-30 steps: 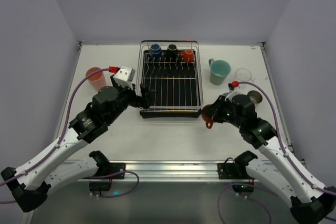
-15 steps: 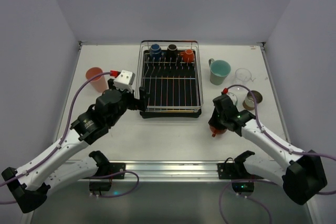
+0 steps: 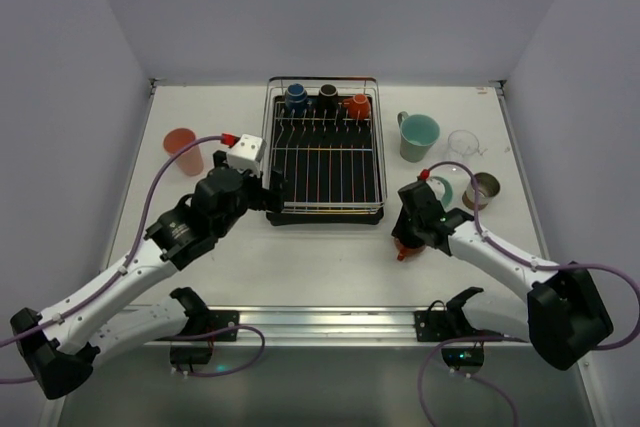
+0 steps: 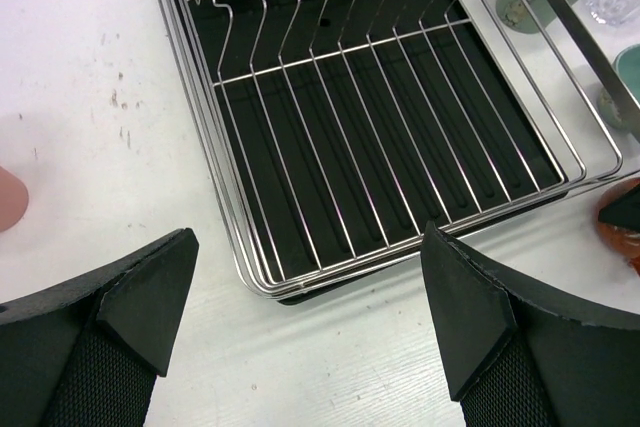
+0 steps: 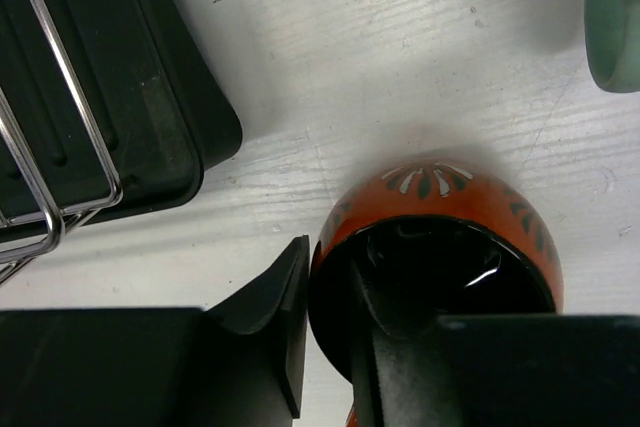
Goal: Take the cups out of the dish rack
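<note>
The robot's left gripper needs to move outward over the rack [image 3: 323,162] next and lower its open fingers around the blue cup [image 3: 296,97], because that cup is still at the rack's far end.
The chrome-wire dish rack [image 3: 323,162] on its black tray holds a blue cup [image 3: 296,97], a black cup [image 3: 328,96] and an orange cup [image 3: 357,105] along its far end. My right gripper [image 3: 408,235] is shut on the rim of the red cup [image 5: 440,209], one finger inside and one outside, low at the table right of the rack's near corner. My left gripper [image 4: 310,297] is open and empty above the rack's near-left corner [image 4: 262,282]. A salmon-pink cup [image 3: 183,150] stands left of the rack.
Right of the rack stand a tall green cup [image 3: 418,136], a clear cup [image 3: 463,143], a small teal cup [image 3: 447,185] and a brown cup [image 3: 483,190]. The teal cup [image 5: 605,17] is just beyond the red one. The tray corner [image 5: 150,117] lies left of it.
My right gripper has carried the red cup away from the rack's near-right corner, down toward the table. My left gripper has shifted slightly toward the rack and stays open.
</note>
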`<state>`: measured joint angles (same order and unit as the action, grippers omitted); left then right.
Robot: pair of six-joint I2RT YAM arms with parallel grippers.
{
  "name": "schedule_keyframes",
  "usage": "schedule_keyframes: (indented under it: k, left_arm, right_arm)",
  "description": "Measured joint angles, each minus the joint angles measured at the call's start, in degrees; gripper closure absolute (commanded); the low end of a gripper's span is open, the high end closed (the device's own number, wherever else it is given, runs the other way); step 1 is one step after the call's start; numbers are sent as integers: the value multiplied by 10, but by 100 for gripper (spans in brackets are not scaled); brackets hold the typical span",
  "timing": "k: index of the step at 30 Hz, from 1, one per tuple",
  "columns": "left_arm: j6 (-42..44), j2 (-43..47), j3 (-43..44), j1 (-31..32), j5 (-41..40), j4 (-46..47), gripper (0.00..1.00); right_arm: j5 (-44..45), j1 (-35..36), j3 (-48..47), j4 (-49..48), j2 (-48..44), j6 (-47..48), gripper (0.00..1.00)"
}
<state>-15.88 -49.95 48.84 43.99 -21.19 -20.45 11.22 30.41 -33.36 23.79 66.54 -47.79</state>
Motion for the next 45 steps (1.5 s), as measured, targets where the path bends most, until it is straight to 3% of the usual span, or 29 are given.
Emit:
schedule_keyframes:
  k: [7,9,12,21,28,37,45]
  left_arm:
    - [-16,-36,13,0,9,-4,0]
    - [-28,-49,30,0,9,-7,0]
    - [-47,-83,73,0,9,-4,0]
    - [-71,-342,275,-14,-36,25,0]
    - [-70,-553,439,-102,-52,33,0]
    - [-45,-712,596,-170,-50,45,0]
    - [-20,-793,660,-177,-35,61,4]
  right_arm:
    - [0,0,12,-2,-38,2,60]
    - [1,0,12,3,-61,7,46]
    - [4,0,6,25,-109,20,43]
    - [-2,0,-22,47,-265,71,42]
    - [-63,0,-2,-1,-298,89,42]
    - [-124,0,23,-52,-289,105,42]
    - [-141,0,23,-67,-264,123,42]
